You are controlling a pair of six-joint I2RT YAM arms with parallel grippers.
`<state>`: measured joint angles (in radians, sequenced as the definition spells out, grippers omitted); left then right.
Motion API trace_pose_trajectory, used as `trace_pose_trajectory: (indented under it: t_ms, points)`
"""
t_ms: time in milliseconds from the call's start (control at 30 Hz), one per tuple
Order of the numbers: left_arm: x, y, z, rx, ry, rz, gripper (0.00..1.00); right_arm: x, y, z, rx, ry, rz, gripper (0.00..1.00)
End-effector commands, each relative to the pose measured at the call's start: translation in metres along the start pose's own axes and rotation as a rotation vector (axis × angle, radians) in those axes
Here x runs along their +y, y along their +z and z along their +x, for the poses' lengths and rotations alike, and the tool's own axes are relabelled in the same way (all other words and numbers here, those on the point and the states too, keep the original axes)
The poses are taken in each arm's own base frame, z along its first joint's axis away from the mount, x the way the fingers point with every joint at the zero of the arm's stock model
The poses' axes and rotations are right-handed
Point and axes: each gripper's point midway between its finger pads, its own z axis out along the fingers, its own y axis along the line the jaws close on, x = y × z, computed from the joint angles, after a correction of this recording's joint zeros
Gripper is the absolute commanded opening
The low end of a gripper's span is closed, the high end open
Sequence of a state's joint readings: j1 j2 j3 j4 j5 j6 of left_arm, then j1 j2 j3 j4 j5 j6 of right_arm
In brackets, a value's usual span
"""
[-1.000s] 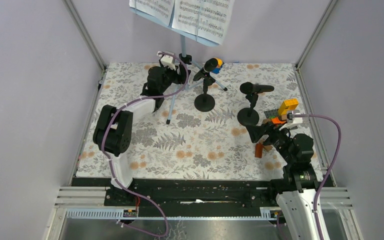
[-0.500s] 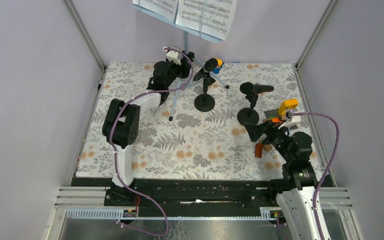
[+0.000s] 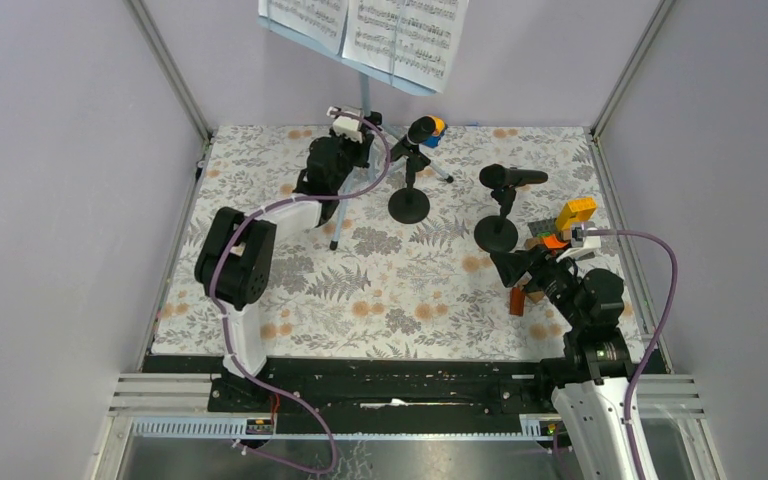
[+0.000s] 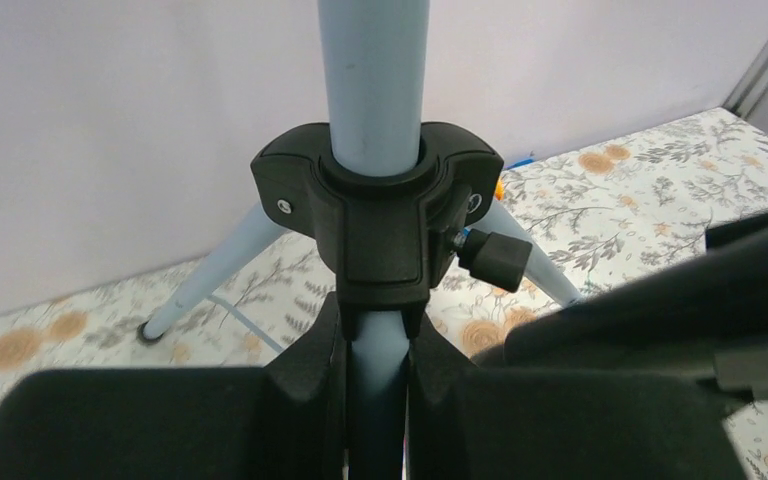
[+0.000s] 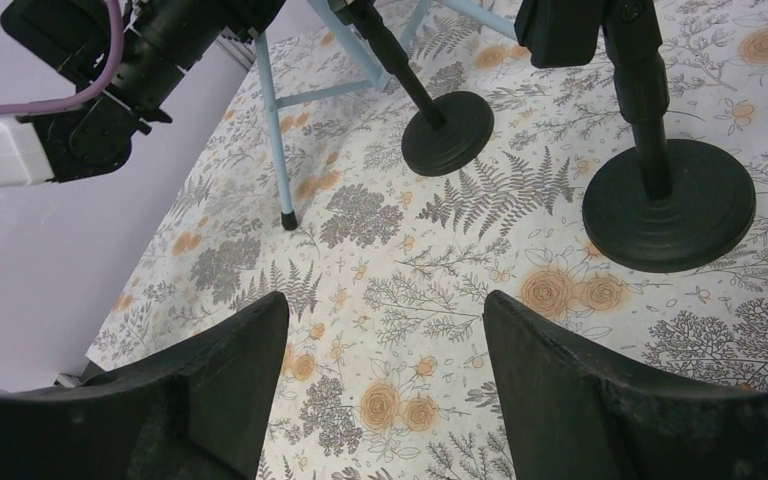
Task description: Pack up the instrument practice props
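Observation:
My left gripper moves back toward the far microphone's base next and releases the tripod there, since that base sits to the gripper's right in the top view.
The light-blue music desk (image 3: 312,42) with white sheet-music pages (image 3: 405,35) stands at the back on its blue-grey tripod pole (image 4: 375,70). My left gripper (image 4: 378,345) (image 3: 352,132) is shut on that pole, just under the black collar (image 4: 380,230). Two black microphones (image 3: 422,130) (image 3: 510,177) sit in holders with round bases (image 3: 409,205) (image 3: 497,233). My right gripper (image 5: 385,310) (image 3: 516,266) hangs open over the floral mat with nothing between its fingers, near the closer base (image 5: 668,205).
Small toy blocks lie by the right arm: a yellow one (image 3: 575,212) and a brown one (image 3: 518,300). A blue-orange block (image 3: 438,127) sits behind the far microphone. A tripod leg (image 5: 272,120) reaches down to the mat. Grey walls enclose the mat (image 3: 380,290).
The left jaws have closed onto the tripod pole, and the music desk swayed right and came back. The right jaws have narrowed a little and stay open.

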<state>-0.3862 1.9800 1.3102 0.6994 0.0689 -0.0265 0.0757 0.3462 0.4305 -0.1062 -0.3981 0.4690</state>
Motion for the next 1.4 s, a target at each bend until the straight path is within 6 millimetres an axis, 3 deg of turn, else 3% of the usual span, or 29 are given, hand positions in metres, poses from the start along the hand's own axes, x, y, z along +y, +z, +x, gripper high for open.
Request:
trace_pose_trajectory:
  t_ms: [0,433,600,733,967,1367]
  points:
    - [0.031,-0.035,-0.015,-0.012,0.018,-0.187,0.00,0.007,-0.002,-0.005,-0.022,-0.008,-0.032,0.78]
    - [0.103,-0.123,-0.009,0.062,0.072,-0.653,0.00,0.009,-0.006,-0.012,-0.026,-0.032,-0.015,0.77]
    - [0.113,-0.154,-0.010,0.110,0.095,-0.744,0.00,0.009,-0.007,-0.011,-0.024,-0.032,-0.012,0.77]
    - [0.104,-0.178,-0.007,0.154,0.090,-0.729,0.00,0.008,-0.008,-0.012,-0.027,-0.040,-0.009,0.77]
    - [0.069,-0.213,-0.013,0.244,0.087,-0.748,0.00,0.008,-0.009,-0.015,-0.028,-0.056,-0.001,0.78]
    - [-0.001,-0.269,0.021,0.340,-0.005,-0.567,0.00,0.010,-0.014,-0.017,-0.028,-0.080,0.006,0.78]
